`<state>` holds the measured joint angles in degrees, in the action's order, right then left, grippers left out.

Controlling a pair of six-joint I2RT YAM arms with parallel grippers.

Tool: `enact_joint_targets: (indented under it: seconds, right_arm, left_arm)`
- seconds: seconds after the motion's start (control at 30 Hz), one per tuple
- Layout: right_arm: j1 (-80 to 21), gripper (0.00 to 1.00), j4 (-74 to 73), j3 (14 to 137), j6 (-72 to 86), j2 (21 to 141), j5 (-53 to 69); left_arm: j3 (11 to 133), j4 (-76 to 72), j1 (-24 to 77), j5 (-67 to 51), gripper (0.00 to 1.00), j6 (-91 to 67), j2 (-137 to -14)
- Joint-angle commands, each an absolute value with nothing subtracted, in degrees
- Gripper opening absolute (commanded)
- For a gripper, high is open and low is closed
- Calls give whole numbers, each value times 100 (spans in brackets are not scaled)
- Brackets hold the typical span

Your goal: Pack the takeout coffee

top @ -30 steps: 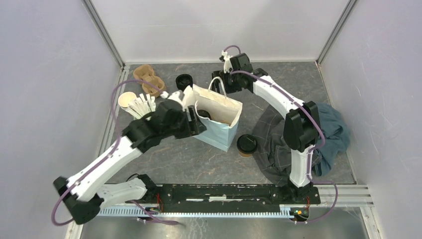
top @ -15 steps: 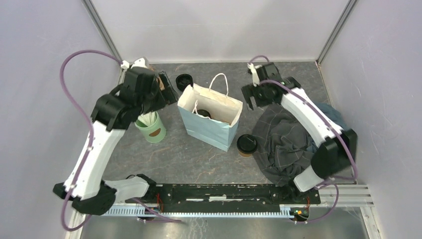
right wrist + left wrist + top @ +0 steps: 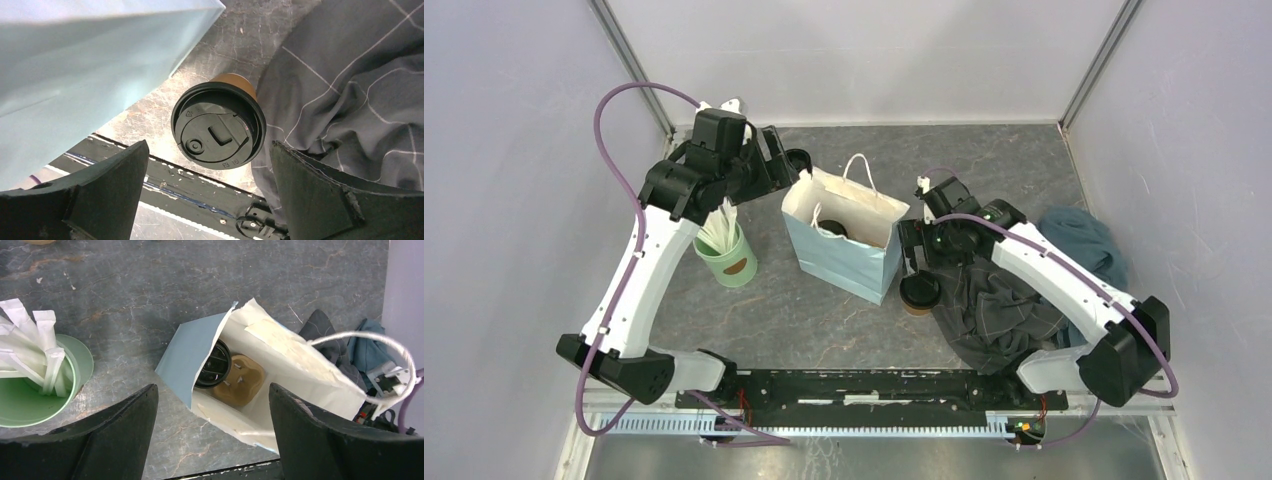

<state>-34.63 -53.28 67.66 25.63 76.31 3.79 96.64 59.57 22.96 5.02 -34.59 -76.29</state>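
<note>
This brown paper cup still stands outside the bag (image 3: 849, 262), so the robot's right hand will go down and back to close around the black sip lid (image 3: 919, 290).
One brown paper cup with a black sip lid (image 3: 919, 290) stands on the table just right of the light-blue paper bag (image 3: 849, 262). It is in the middle of the right wrist view (image 3: 218, 131). My right gripper (image 3: 913, 257) hovers open above it, one finger on each side, not touching (image 3: 210, 195). The second cup's black lid (image 3: 834, 230) shows inside the bag, sitting in a brown cup carrier (image 3: 245, 380); it also shows in the left wrist view (image 3: 212, 365). My left gripper (image 3: 776, 168) is open and empty, high above the bag's back-left side (image 3: 212, 440).
A green cup of white sticks (image 3: 729, 255) stands left of the bag (image 3: 30, 385). A stack of black lids (image 3: 799, 158) lies behind the bag. A grey checked cloth (image 3: 994, 295) and a blue cloth (image 3: 1079, 240) lie to the right, the grey one touching the cup (image 3: 350, 100).
My right gripper has swung from the back right down to just over the cup beside the bag. My left arm has risen and moved to the back left, away from the bag.
</note>
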Motion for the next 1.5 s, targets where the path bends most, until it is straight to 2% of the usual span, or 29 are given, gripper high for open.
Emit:
enact_joint_targets:
  seconds: [0.0, 0.43, 1.13, 1.47]
  right_arm:
    - [-3667, 97, -5605, 7005, 3398, 7888, -291]
    - [-4244, 88, -5605, 6668, 4321, 8007, -888]
    - [-4614, 90, -6195, 7170, 4541, 8134, -1458]
    - [-4614, 90, -5875, 7014, 4374, 8308, -1415]
  left_arm:
    - [9624, 5683, 2195, 309, 87, -2987, -7530]
    - [9264, 5707, 1987, 220, 87, -2447, -7265]
    - [9100, 5676, 1978, 132, 87, -2400, -7128]
    - [9099, 5652, 1975, 77, 87, -2409, -7124]
